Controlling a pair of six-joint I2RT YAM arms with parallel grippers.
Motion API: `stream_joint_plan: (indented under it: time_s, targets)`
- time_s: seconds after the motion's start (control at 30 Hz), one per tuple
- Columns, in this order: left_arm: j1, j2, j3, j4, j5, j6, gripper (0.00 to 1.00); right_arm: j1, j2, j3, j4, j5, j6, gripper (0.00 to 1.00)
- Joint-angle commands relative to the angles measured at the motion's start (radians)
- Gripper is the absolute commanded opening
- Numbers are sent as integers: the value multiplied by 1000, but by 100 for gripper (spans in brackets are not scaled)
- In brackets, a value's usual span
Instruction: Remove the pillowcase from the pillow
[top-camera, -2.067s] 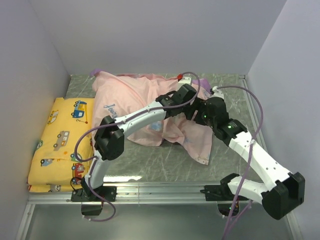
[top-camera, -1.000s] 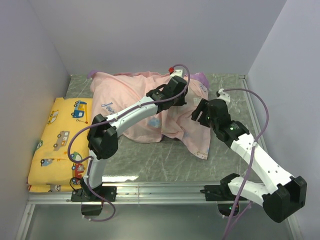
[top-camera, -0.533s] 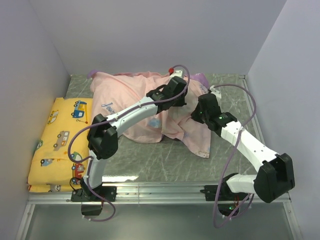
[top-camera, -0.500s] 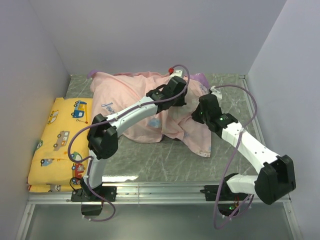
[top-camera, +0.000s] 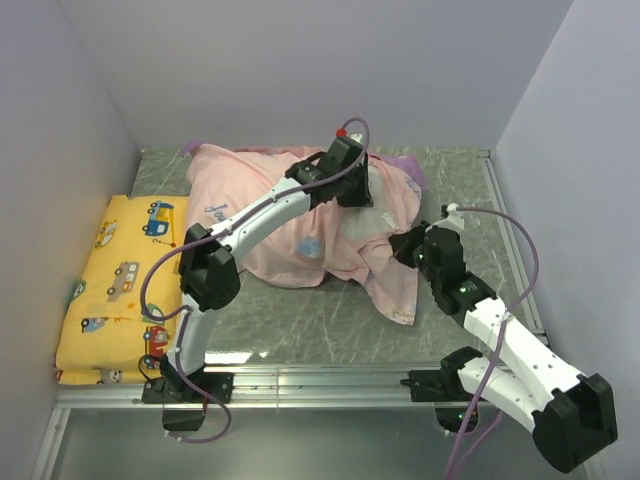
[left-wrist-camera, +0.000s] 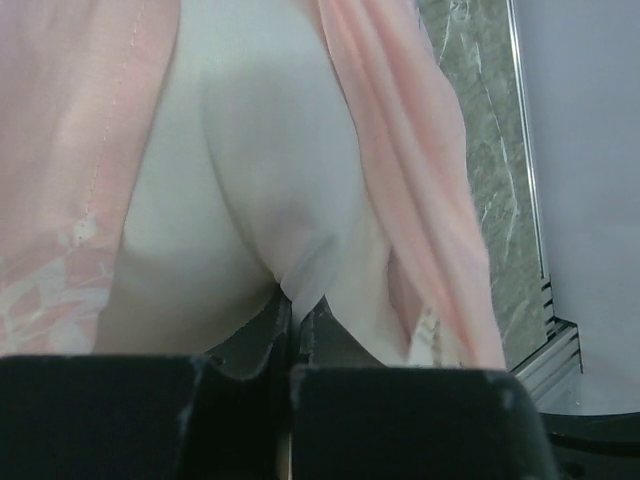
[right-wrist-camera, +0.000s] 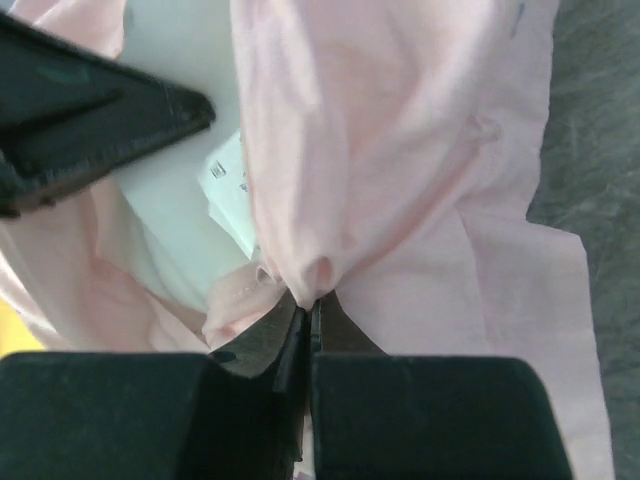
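Note:
Next, my left gripper should pull back, then move across to the pillowcase opening's pink edge (top-camera: 397, 205) (left-wrist-camera: 425, 205) to release the pillow, as that edge lies to its right in the top view.
The pink pillowcase (top-camera: 290, 230) lies bunched across the back middle of the table. At its right-hand opening a patch of the white pillow (top-camera: 380, 203) shows. My left gripper (top-camera: 358, 192) is shut on a pinch of the white pillow (left-wrist-camera: 270, 180), with pink pillowcase (left-wrist-camera: 400, 200) folds on both sides of it. My right gripper (top-camera: 403, 247) sits just right of the opening, shut on a fold of the pillowcase (right-wrist-camera: 340, 150). In the right wrist view the pillow (right-wrist-camera: 165, 225) and its small tag (right-wrist-camera: 228, 180) show past the pink edge, under the left gripper's black body.
A yellow cushion (top-camera: 120, 285) printed with cartoon vehicles lies along the left wall. Pale walls close in the left, back and right sides. A metal rail (top-camera: 320, 378) carrying both arm bases runs along the near edge of the grey table (top-camera: 330, 325).
My right gripper has shut on the pillowcase edge and drawn back toward the near right. The left gripper, still holding the pillow, has shifted slightly toward the back, and more white shows.

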Motion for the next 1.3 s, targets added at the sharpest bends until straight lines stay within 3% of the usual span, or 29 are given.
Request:
stream_joint_plan:
  time_s: [0.0,0.4,0.63,0.8,0.83,0.93,0.97,1.1,1.27]
  targets:
    - [188,34,197,66,-170,29,0,-19,-42,-98,-222,13,-13,0]
    - [191,-40,24,156,-115,5,0,-33,27,-119,-157,-15,-13,0]
    - [191,-158,13,148,0,-11,0,-191,319,-80,7,-156,5,0]
    - [163,-365,-260,234,202,-35,0,-220,444,81,13,-216,21,0]
    - [147,-404,-400,297,211,-38,0,-226,490,109,13,-211,15,0]
    - [71,-546,-592,354,209,-55,0,-266,576,184,34,-271,21,0]
    - [39,-604,-722,410,205,-66,1,-274,591,204,53,-295,24,0]
    - [-19,-682,-959,483,160,-110,0,-275,627,255,65,-340,-10,1]
    - [-24,-678,-1131,585,146,-156,0,-274,542,264,0,-294,-80,37]
